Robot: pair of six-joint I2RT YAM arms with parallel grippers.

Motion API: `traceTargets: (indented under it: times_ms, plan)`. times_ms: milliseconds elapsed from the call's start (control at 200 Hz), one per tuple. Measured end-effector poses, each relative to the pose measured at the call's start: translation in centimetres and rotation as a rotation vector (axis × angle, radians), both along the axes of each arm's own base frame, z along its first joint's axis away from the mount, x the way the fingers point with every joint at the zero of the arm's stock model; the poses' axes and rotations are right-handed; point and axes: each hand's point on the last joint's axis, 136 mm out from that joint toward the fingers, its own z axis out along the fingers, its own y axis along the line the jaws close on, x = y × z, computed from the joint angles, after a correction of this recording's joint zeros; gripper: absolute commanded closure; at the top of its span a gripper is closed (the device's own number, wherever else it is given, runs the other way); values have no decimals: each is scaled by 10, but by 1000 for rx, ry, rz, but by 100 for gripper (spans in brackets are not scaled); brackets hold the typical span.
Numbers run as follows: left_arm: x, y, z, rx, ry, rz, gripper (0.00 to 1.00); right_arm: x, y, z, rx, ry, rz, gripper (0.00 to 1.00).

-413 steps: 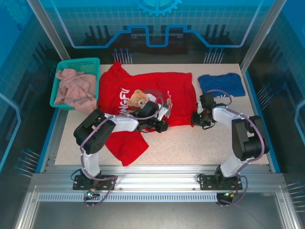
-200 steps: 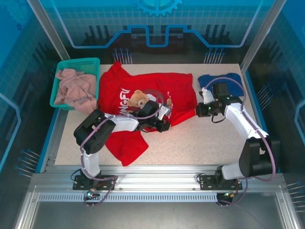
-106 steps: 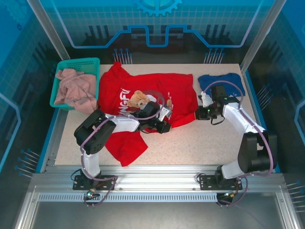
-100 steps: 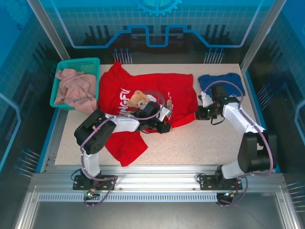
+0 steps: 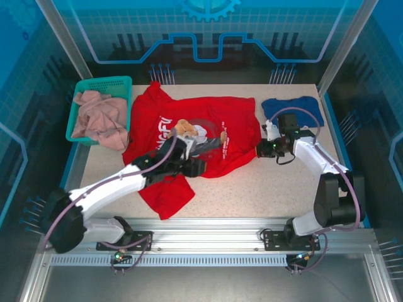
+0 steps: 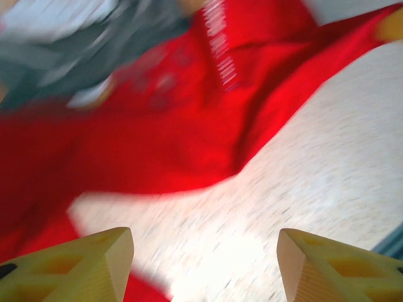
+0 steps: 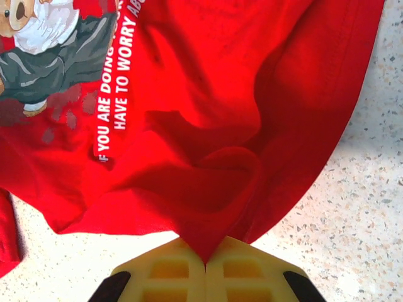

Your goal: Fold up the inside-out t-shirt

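Observation:
The near edge of the shirt's lower flap [image 5: 166, 215] lies back of and below my left gripper, so I will move its open fingers back and down there next.
The right-side-out t-shirt [image 5: 201, 126], bright red with a teddy-bear print and white lettering, lies spread across the middle of the table. My right gripper [image 5: 259, 150] is at the shirt's right hem, shut on a pinch of red cloth [image 7: 208, 236] that bunches up between its yellow fingers [image 7: 164, 277]. My left gripper [image 5: 196, 167] hovers at the shirt's front edge, near its lower flap. Its yellow fingertips [image 6: 94, 264] stand wide apart over bare tabletop, nothing between them, with the shirt [image 6: 164, 126] just beyond.
A green basket [image 5: 85, 88] holding a pale pinkish-beige garment [image 5: 97, 119] stands at the back left. A dark blue t-shirt [image 5: 293, 108] lies at the back right, close behind my right arm. Bare tabletop [image 5: 264, 189] stretches along the front right.
My left gripper has opened and let go of the shirt, and its arm has drawn back towards the front left. My right gripper stays shut on the hem, shifted slightly left.

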Motion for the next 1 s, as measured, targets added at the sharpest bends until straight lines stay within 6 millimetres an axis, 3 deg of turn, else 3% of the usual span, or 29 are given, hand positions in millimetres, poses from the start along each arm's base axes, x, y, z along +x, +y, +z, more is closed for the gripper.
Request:
traceTargets:
  times_ms: [160, 260, 390, 520, 810, 1000]
  plan:
    - [-79, 65, -61, 207, 310, 195, 41, -1, 12, 2, 5, -14, 35, 100]
    - [-116, 87, -72, 306, 411, 261, 48, -1, 16, 3, 14, -20, 47, 100]
    - [-140, 110, -81, 350, 480, 342, 54, 0, 20, 8, 31, -36, 57, 100]
    - [-154, 120, -94, 375, 534, 368, 51, 0, 20, 14, 34, -54, 58, 100]
    - [-144, 90, -112, 316, 576, 321, 51, -2, 26, 16, 27, -63, 78, 100]
    - [-145, 88, -119, 338, 592, 303, 58, -2, 24, 16, 9, -72, 75, 100]
